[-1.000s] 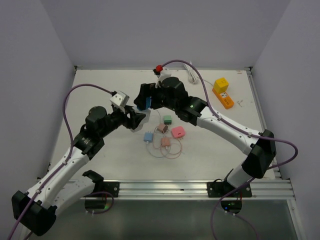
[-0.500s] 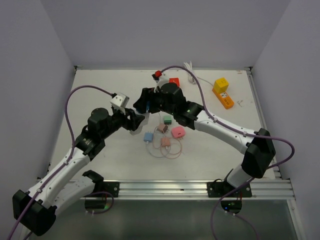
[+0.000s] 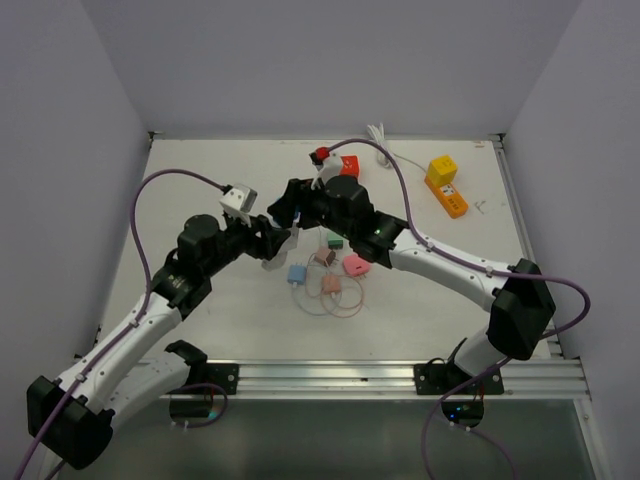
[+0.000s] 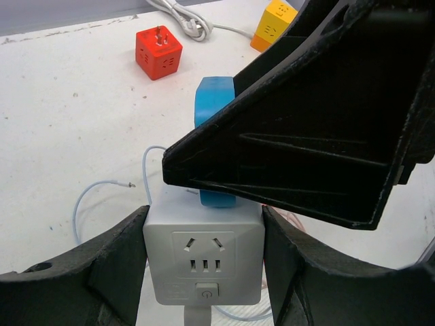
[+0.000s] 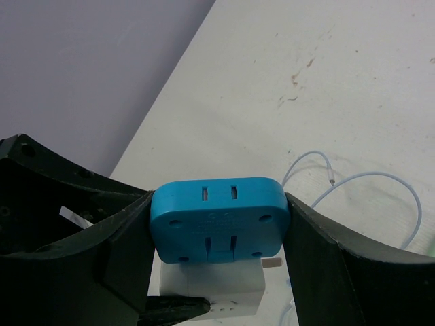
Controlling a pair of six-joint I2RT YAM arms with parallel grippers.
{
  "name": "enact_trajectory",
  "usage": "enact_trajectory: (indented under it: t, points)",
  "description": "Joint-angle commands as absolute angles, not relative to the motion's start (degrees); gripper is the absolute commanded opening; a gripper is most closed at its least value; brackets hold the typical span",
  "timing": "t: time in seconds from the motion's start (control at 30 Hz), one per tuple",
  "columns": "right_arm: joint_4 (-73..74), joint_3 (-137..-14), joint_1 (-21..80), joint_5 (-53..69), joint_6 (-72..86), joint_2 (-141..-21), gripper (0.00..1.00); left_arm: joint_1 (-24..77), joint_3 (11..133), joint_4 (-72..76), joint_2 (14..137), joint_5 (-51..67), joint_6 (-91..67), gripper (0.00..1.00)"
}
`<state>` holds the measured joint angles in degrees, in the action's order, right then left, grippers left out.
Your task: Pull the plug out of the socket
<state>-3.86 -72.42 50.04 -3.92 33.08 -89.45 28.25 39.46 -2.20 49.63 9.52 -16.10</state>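
Observation:
My right gripper pulls the plug outward next, since my left gripper clamps the socket. Then it lowers and releases the plug on the table [image 3: 353,245] beside the green charger.
A white cube socket [image 4: 202,255] is clamped between my left gripper's [image 4: 204,261] two black fingers, its outlet face and power button turned to the left wrist camera. The blue plug [image 5: 217,217] sits against the socket's [image 5: 217,288] far face. My right gripper [image 5: 217,221] is shut on the plug, one finger on each short end. From above, both grippers meet left of the table's middle: left gripper [image 3: 270,243] with the socket [image 3: 276,250], right gripper [image 3: 292,214] just behind it. The blue plug [image 4: 214,109] is partly hidden behind the right fingers [image 4: 306,136].
A red cube socket [image 3: 347,165] stands behind the grippers. A yellow cube [image 3: 444,170], an orange strip [image 3: 452,200] and a white cord [image 3: 380,135] lie at the back right. Small green [image 3: 335,241], pink [image 3: 357,265] and blue [image 3: 296,273] chargers with thin cables lie nearby.
My right gripper has kept its hold on the blue plug. The right arm shifted slightly toward the front, uncovering the red cube. The left gripper kept its hold.

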Motion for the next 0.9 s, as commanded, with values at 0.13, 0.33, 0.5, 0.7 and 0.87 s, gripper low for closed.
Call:
enact_trajectory:
  t: [0.13, 0.33, 0.5, 0.7, 0.87]
  points:
    - [-3.08, -79.35, 47.73, -11.07, 28.48, -86.75, 0.0, 27.33, 40.51, 0.53, 50.71, 8.43, -15.29, 0.0]
    - [-0.53, -85.85, 43.52, -8.18, 27.25, -88.5, 0.0, 27.42, 41.31, 0.09, 52.91, 13.44, -14.06, 0.0]
    - [-0.18, -88.68, 41.05, -6.59, 26.63, -89.65, 0.0, 27.68, 41.83, 0.09, 53.96, 15.73, -13.36, 0.0]
    - [-1.05, -90.0, 39.64, -8.7, 24.43, -89.47, 0.0, 27.95, 42.8, -3.34, 56.34, 16.7, -13.27, 0.0]
    - [-1.5, -90.7, 37.62, -9.4, 23.73, -89.38, 0.0, 28.04, 43.24, -4.13, 57.39, 17.58, -12.92, 0.0]
